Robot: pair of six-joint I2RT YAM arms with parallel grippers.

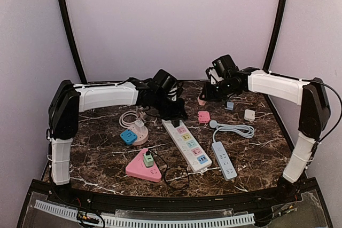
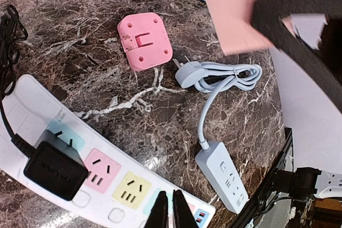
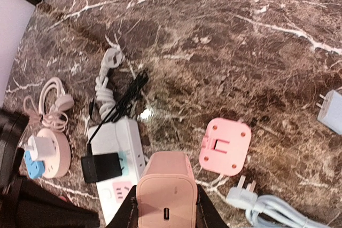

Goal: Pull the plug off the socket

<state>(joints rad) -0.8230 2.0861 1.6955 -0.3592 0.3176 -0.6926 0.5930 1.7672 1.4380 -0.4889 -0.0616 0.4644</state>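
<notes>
My right gripper should next go down onto the bare table just beyond the square pink socket block, since the pink charger plug hangs clear of any socket.
My right gripper is shut on a pink charger plug and holds it in the air above the table, clear of any socket; in the top view it hangs at the back. Below it lie a long white power strip with coloured sockets and a square pink socket block, face down. A black adapter sits at the strip's blue end socket; I cannot tell whether it is fully seated. My left gripper is shut and empty, just above the strip near its far end.
A pink triangular socket carries a green plug. A round pink socket holds blue and white plugs. A small white strip with a coiled grey cable, a white cube and a grey adapter lie at the right.
</notes>
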